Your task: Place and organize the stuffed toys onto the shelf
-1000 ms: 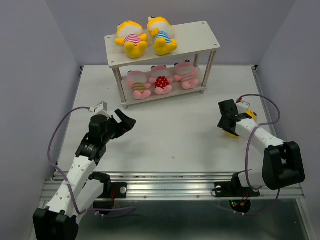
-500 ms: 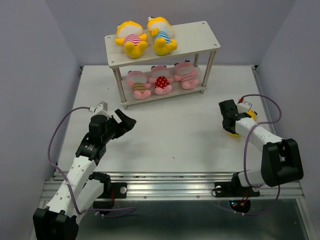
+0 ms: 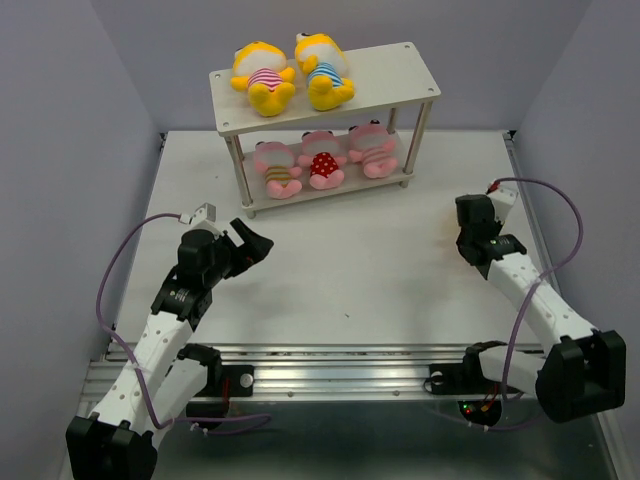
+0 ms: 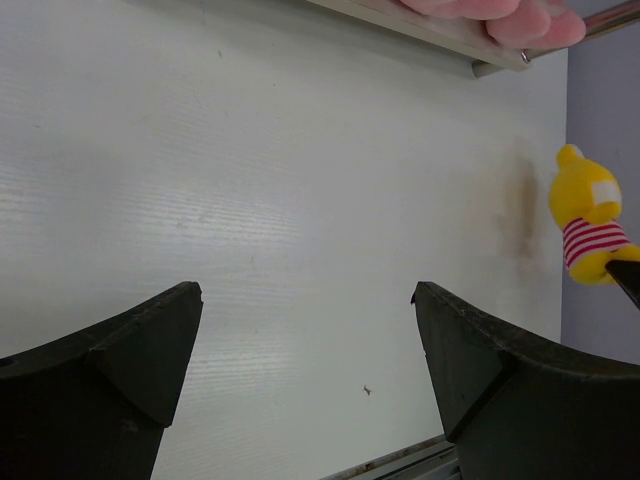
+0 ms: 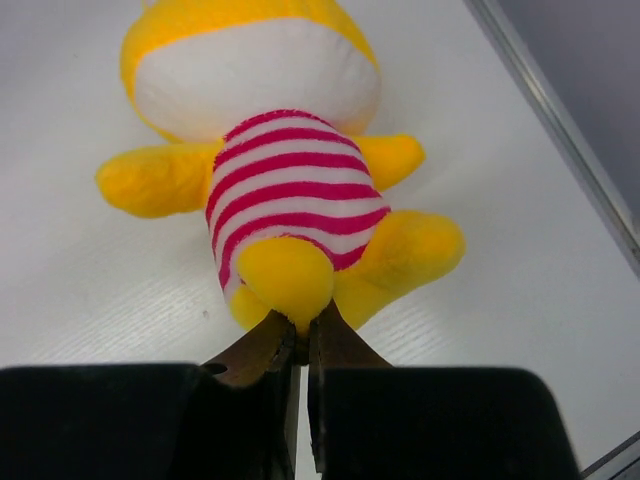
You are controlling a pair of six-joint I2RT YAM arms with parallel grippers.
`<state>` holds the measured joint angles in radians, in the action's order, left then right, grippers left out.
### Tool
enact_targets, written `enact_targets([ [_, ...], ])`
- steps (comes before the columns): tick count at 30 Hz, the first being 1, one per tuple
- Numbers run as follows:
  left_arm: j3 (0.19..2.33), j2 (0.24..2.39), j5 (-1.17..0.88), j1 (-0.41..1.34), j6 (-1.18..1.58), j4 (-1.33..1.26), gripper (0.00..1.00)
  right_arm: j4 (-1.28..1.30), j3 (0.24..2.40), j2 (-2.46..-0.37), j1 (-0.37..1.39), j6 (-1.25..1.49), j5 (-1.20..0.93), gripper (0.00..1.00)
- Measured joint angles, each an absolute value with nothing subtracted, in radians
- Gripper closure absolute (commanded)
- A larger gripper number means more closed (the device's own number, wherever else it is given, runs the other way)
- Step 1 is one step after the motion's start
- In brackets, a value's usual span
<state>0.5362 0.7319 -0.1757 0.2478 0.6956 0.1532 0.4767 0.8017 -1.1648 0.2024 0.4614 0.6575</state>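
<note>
The right gripper will next raise the yellow toy with the red-striped belly and move it outward to the top board's bare end (image 3: pixel 387 74), to let go of it beside the blue-striped one.
A yellow stuffed toy (image 5: pixel 290 180) with a red-striped belly hangs over the table's right side. My right gripper (image 5: pixel 305 320) is shut on one of its feet. The left wrist view shows it too, the yellow toy (image 4: pixel 590 225) far off to the right. From above, my right gripper (image 3: pixel 472 228) covers that toy. On the shelf (image 3: pixel 400 70), two yellow toys (image 3: pixel 262 75) (image 3: pixel 322 70) lie on the top board. Three pink toys (image 3: pixel 277 167) (image 3: pixel 322 160) (image 3: pixel 372 150) lie on the lower board. My left gripper (image 3: pixel 255 245) (image 4: pixel 305 340) hangs open over bare table, holding nothing.
The shelf stands at the back centre on thin legs (image 3: pixel 238 170). Grey walls close in the left, right and back sides. A metal rail (image 3: pixel 340 360) runs along the near edge by the arm bases. A brownish shadow falls on the table near the yellow toy.
My right gripper has closed on the yellow toy's foot. Its wrist has risen with the toy, now covering it from above. The left arm has stayed still.
</note>
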Motion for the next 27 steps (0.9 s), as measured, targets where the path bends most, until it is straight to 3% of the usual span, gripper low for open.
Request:
enact_targets([
  [4, 0.536, 0.732, -0.177, 0.248, 0.696, 0.153, 0.01, 0.429, 0.839, -1.075, 0.202, 0.378, 0.657, 0.99],
  [15, 0.536, 0.732, -0.179, 0.248, 0.696, 0.153, 0.01, 0.307, 1.063, -1.067, 0.203, 0.158, 0.58, 0.99],
  [27, 0.536, 0.732, -0.168, 0.248, 0.696, 0.155, 0.01, 0.22, 1.487, -1.265, 0.225, 0.058, 0.324, 0.99],
])
